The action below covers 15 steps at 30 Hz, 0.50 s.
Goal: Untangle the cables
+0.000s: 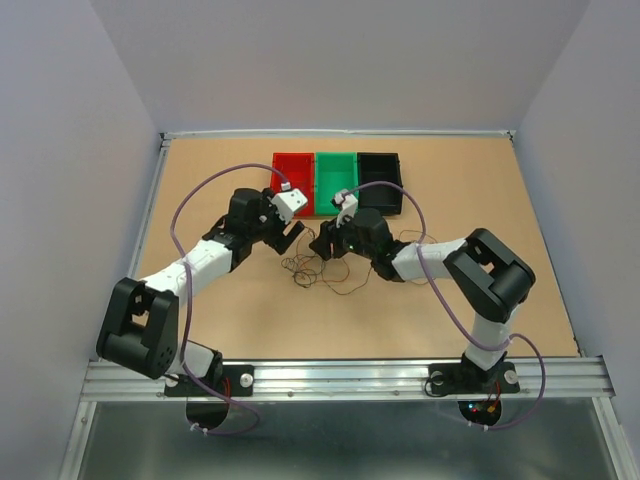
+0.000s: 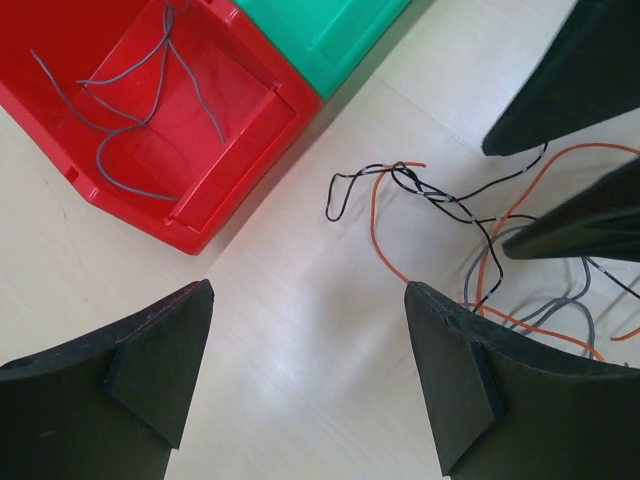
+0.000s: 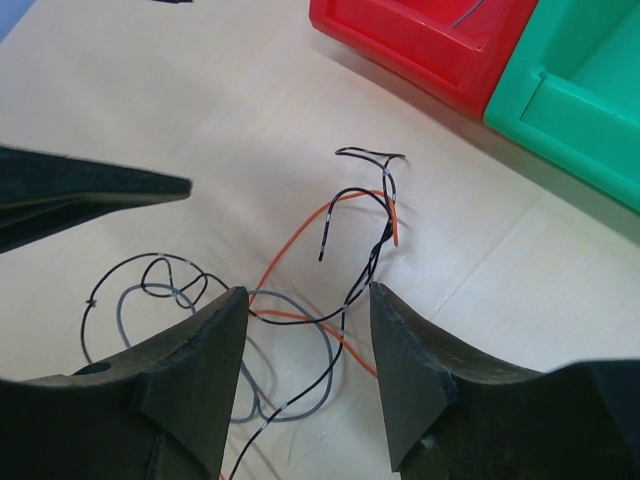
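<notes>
I should next lower my right gripper and move it outward, open, onto the orange loop at the clump's far end (image 1: 306, 234) (image 3: 350, 196). The loop bends clear of the grey wires there.
The cables (image 1: 318, 270) lie as a loose clump of orange, black and grey thin wires on the table between the two grippers. They also show in the left wrist view (image 2: 455, 205) and in the right wrist view (image 3: 345, 215). My left gripper (image 1: 289, 236) is open and empty, over bare table just left of the clump (image 2: 308, 290). My right gripper (image 1: 326, 246) is open, low over the clump, with wire loops lying between its fingers (image 3: 308, 290). Some grey wires lie in the red bin (image 2: 250, 185).
The red bin (image 1: 277, 166), a green bin (image 1: 337, 178) and a black bin (image 1: 380, 178) stand side by side behind the clump. The right gripper's fingers (image 2: 575, 75) are close to the left gripper. Walls enclose the table.
</notes>
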Motion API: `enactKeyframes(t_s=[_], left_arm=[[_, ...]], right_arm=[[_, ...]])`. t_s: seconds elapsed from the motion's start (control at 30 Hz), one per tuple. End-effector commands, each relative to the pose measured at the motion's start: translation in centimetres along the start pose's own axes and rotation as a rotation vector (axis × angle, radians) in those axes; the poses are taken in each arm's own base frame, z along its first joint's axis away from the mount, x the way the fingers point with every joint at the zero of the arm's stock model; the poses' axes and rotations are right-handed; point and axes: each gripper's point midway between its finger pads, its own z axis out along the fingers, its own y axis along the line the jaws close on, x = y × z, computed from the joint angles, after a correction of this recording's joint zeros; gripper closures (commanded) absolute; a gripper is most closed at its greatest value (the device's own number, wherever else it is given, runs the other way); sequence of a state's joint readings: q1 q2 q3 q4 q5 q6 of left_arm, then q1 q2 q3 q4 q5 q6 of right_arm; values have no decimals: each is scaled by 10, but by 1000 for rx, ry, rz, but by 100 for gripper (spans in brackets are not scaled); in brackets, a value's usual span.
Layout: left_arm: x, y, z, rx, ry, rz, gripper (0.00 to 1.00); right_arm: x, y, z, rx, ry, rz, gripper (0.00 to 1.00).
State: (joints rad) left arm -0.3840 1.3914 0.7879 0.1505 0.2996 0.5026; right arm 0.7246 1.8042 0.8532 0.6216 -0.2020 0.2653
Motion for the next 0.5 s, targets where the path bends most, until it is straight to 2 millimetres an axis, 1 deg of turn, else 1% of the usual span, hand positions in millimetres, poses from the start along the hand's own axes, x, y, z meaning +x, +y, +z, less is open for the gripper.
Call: enactKeyframes(t_s=[0.0,0.07,0.1,0.13,0.2,0.23,0.27,0.37,0.47], left_arm=[[-18,1,-14,4,-75,59,11],[-23,0,-18,9,-94,55,11],[-26,-2,-22,17,-114,61,11],[-27,-2,-23,12,-124,61,11],[-31,0,-28,-10,-151,66,11],[-33,1,-29,-16,-162,69,11],[-33,1,-30,-21,-171,73,11],[-40,2,-38,-28,-211,95,11],[-46,-2,-48,-27,-262,132,11]], right_arm=[[-20,-8,20,34,-46,-17,41],[-16,-14,27,55,-41,-17,38],[-21,-15,31,58,-51,-19,38],[-14,-19,36,69,-38,-14,38],[-14,-26,44,96,-44,-14,40],[-17,-25,44,94,-50,-15,41],[-13,-28,48,100,-45,-15,44],[-13,-26,51,87,-49,-20,54],[-12,-24,47,75,-56,-23,77]])
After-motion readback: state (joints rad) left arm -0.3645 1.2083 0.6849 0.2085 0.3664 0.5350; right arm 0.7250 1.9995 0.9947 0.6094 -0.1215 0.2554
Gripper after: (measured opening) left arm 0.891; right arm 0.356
